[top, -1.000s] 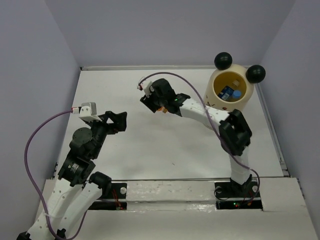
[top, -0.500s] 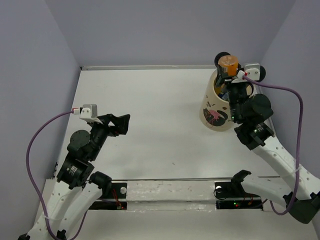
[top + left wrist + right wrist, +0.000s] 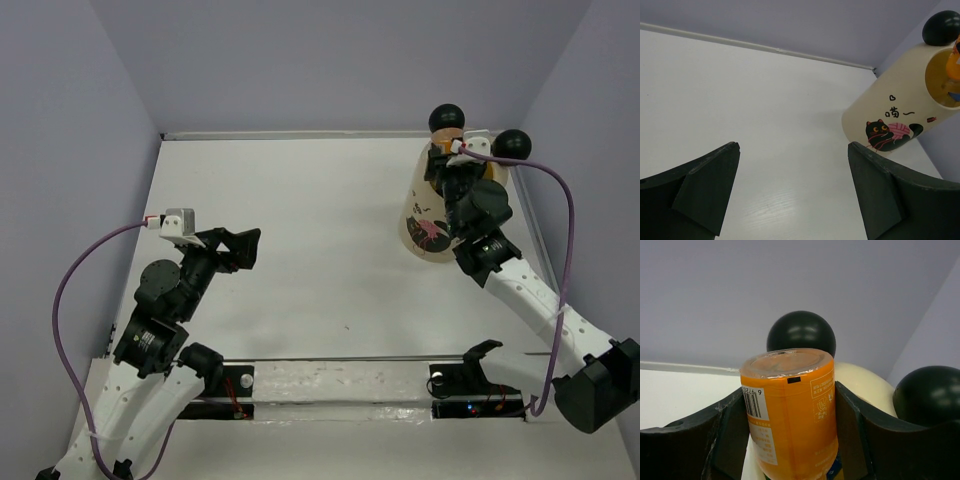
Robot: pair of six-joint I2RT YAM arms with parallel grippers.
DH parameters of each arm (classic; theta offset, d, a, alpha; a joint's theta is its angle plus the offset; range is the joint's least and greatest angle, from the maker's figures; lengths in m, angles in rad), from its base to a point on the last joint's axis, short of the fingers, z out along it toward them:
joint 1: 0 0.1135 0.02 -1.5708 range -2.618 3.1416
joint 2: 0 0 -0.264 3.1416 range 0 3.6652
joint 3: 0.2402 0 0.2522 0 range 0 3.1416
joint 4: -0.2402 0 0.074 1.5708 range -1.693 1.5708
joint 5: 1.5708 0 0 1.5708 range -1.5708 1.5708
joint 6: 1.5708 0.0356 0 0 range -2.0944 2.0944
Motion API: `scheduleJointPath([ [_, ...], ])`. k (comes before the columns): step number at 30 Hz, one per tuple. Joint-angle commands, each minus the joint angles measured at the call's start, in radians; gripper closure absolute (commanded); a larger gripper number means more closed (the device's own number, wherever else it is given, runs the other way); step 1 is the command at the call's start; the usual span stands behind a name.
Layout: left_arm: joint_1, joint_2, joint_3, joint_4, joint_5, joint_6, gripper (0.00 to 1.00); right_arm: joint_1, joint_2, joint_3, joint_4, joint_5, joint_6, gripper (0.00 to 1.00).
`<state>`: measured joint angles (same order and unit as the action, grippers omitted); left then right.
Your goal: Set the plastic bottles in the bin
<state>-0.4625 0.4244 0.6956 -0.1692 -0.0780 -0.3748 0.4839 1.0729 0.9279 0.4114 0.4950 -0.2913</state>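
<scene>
The lower end of the orange bottle [image 3: 790,415] in my right gripper already sits within the bin's cream rim. Next I need to move the bottle down a little toward the bin's yellow inside and release it.
The bin [image 3: 432,215] stands at the back right, upright, with its cat print facing the table. In the left wrist view the bin [image 3: 895,112] shows its yellow inside. My right gripper [image 3: 447,162] is at the bin's mouth, between the two black ball ears [image 3: 446,118]. It is shut on an orange bottle [image 3: 790,415], base up, its lower end inside the cream rim [image 3: 865,385]. The bottle also shows in the left wrist view [image 3: 955,55]. Something blue lies under the bottle; the other bottles are hidden. My left gripper [image 3: 243,245] is open and empty, far left of the bin.
A raised white rim [image 3: 300,134] borders the table at the back, with purple walls behind and on both sides. The right arm's purple cable [image 3: 560,220] loops beside the bin. The arm bases [image 3: 340,385] are on the near edge.
My right arm swung from the table's middle to the bin with the orange bottle, then lowered it into the mouth. The bin still stands upright. The left arm has barely moved.
</scene>
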Motion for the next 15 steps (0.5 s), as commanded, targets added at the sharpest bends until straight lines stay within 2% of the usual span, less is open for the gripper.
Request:
scheduleJointPath([
  [1,0.007,0.011,-0.004,0.042,0.021,0.017,0.01,-0.05,0.012,-0.024,0.125,-0.006,0.047,0.68],
  [6,0.008,0.016,-0.002,0.043,0.02,0.017,0.01,-0.082,0.022,-0.069,0.153,-0.024,0.093,0.65],
  [10,0.01,0.022,-0.002,0.046,0.018,0.017,0.01,-0.082,0.024,-0.098,0.176,-0.018,0.115,0.59],
  [13,0.008,0.022,-0.004,0.045,0.02,0.017,0.01,-0.091,0.03,-0.115,0.187,-0.006,0.121,0.38],
  [14,0.01,0.022,-0.002,0.043,0.018,0.017,0.01,-0.091,0.032,-0.118,0.188,0.0,0.123,0.23],
  [15,0.01,0.022,-0.004,0.043,0.018,0.019,0.01,-0.091,0.032,-0.118,0.188,0.007,0.123,0.12],
])
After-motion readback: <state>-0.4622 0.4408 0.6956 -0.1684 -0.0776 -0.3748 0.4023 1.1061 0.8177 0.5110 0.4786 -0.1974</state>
